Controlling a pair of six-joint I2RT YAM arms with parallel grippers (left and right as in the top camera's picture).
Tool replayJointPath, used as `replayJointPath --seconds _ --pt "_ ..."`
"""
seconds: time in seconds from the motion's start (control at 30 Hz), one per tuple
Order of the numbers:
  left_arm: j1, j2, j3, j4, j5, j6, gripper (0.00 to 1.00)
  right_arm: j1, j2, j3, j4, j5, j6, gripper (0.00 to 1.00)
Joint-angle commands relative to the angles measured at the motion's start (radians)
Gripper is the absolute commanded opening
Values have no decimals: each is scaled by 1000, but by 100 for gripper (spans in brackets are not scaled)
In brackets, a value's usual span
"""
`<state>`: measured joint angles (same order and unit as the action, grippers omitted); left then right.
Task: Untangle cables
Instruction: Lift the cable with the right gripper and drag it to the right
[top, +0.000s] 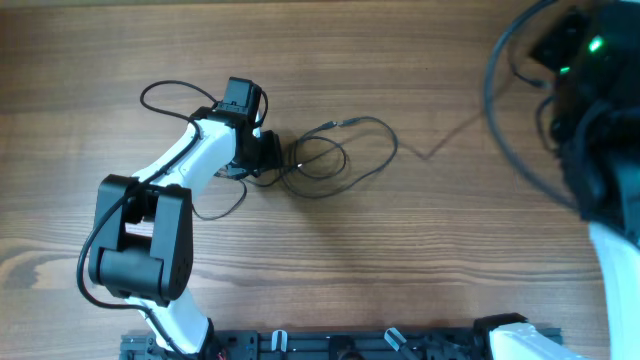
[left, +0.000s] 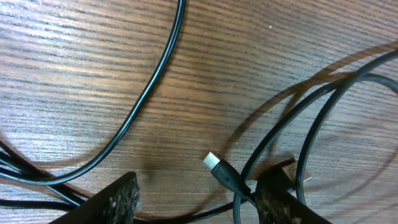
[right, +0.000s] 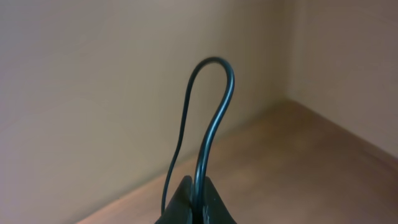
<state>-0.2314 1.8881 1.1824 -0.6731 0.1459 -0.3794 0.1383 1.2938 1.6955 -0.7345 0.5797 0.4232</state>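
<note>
The tabletop wood below my right gripper is clear and bare, away from the overlapping loops. My right gripper will lower toward it next and release the thin dark cable loop.
The thin black cables (top: 322, 160) lie as loose overlapping loops on the wooden table, with one strand trailing right towards the right arm. My left gripper (top: 262, 156) is at the left end of the loops. In the left wrist view it is open (left: 199, 200), low over the table. A cable's small silver-tipped plug (left: 215, 163) and crossing strands (left: 292, 118) lie between and beside its fingers. My right gripper (right: 194, 194) is shut on a black cable (right: 214, 93) that arches up above the jaws. The right arm (top: 590, 110) is raised at the far right.
A thin strand (top: 165, 88) loops behind the left arm (top: 180, 160). A large black cable arc (top: 492, 85) hangs by the right arm. The arm bases and rail (top: 330, 345) sit at the table's front edge. A beige wall (right: 93, 74) fills the right wrist view.
</note>
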Motion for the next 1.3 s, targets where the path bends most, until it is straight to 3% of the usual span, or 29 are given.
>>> replayJointPath --seconds 0.0,0.07,0.17,0.33,0.57,0.6,0.63,0.87,0.97,1.1,1.13,1.27 --pt "-7 15 -7 -5 -9 8 62 -201 82 8 -37 -167 48 4" --pt "-7 15 -7 -5 -9 8 62 -360 139 8 -65 -345 69 4" --pt "-7 15 -7 -22 -9 8 62 -649 168 8 23 -641 256 4" --pt "-7 15 -7 -23 -9 8 61 -891 124 8 251 -847 451 4" --pt "-7 15 -7 -26 -9 8 62 -908 122 8 255 -793 330 4" --pt "-7 15 -7 -26 -9 8 63 -908 122 8 254 -793 325 4" --pt "-7 15 -7 -27 -9 8 73 -908 122 8 251 -793 290 4" --pt "61 -98 -5 5 21 8 82 -908 122 8 223 -700 283 4" --pt "98 -129 -5 1 48 8 85 -908 122 8 133 -532 283 4" --pt "104 -126 -5 -1 82 5 85 -908 171 8 -119 -310 283 4" --pt "105 -126 -5 -1 82 4 85 -908 201 7 -182 -327 274 4" --pt "104 -126 -5 -16 82 4 85 -870 337 -2 -335 -703 18 4"
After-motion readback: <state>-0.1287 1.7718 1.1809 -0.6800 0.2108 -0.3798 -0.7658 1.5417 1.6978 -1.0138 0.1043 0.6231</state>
